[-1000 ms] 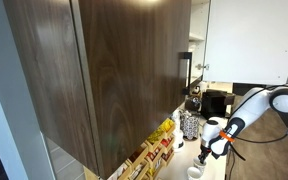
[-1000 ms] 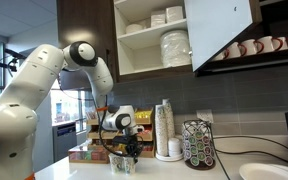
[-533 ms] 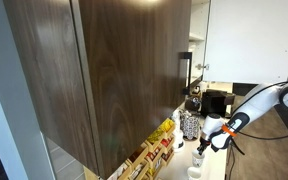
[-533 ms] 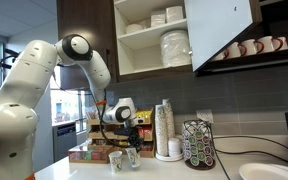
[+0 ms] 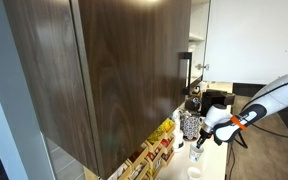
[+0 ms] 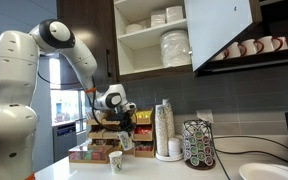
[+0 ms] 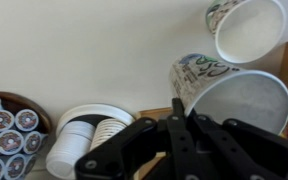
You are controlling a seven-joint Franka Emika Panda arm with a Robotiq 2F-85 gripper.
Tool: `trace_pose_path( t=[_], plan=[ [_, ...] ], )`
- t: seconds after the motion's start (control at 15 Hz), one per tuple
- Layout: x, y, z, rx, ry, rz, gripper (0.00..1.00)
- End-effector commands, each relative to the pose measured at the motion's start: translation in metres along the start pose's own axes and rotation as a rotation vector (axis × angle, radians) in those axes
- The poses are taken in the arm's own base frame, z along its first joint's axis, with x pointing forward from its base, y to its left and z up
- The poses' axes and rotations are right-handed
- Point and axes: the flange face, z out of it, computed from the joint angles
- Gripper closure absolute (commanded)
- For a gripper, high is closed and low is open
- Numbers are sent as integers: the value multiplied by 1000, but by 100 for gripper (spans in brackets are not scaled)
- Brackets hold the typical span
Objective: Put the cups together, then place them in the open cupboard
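Observation:
The other cup's opening [image 6: 115, 154] [image 7: 251, 30] is below my gripper, to its right in the wrist view, so my gripper will next move over it, lower the held cup inside and let go.
Two small paper cups have a printed outside and a white inside. My gripper [image 6: 125, 128] is shut on the rim of one cup [image 6: 127, 143] and holds it tilted above the counter. The other cup [image 6: 115, 159] stands on the counter just below it. In the wrist view the held cup [image 7: 229, 95] fills the right side at my gripper [image 7: 187, 122], and the other cup [image 7: 246, 28] lies beyond it. The open cupboard [image 6: 149, 40] is above, with pale shelves of bowls and plates. Its dark brown door [image 5: 114, 70] has a black bar handle [image 5: 184, 72].
A tall stack of paper cups [image 6: 165, 130] and a pod carousel [image 6: 198, 143] stand close by on the counter. Boxes [image 6: 89, 153] line the wall behind the cups. A white plate [image 6: 269, 172] lies further along. Mugs [image 6: 249, 47] sit on a shelf in a neighbouring dark cupboard.
My gripper has lifted one cup off the counter, where both cups stood side by side, and the arm has risen. The other cup has stayed in place.

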Motion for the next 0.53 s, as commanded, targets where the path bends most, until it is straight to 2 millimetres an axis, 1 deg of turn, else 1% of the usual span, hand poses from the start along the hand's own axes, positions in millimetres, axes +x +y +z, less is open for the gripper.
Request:
trace_pose_path(
  t=[0.0,0.13,0.2,0.33,0.47],
  plan=[
    [-11,-34,-16,88,-45,-75,99],
    [-13,-45,-17,121,-82,-105,99],
    [-15,-47,-16,124,-108,-114,99],
    [-20,-45,-14,117,-148,-123,99],
    [-22,-41,-5,110,-163,-126,99]
  ],
)
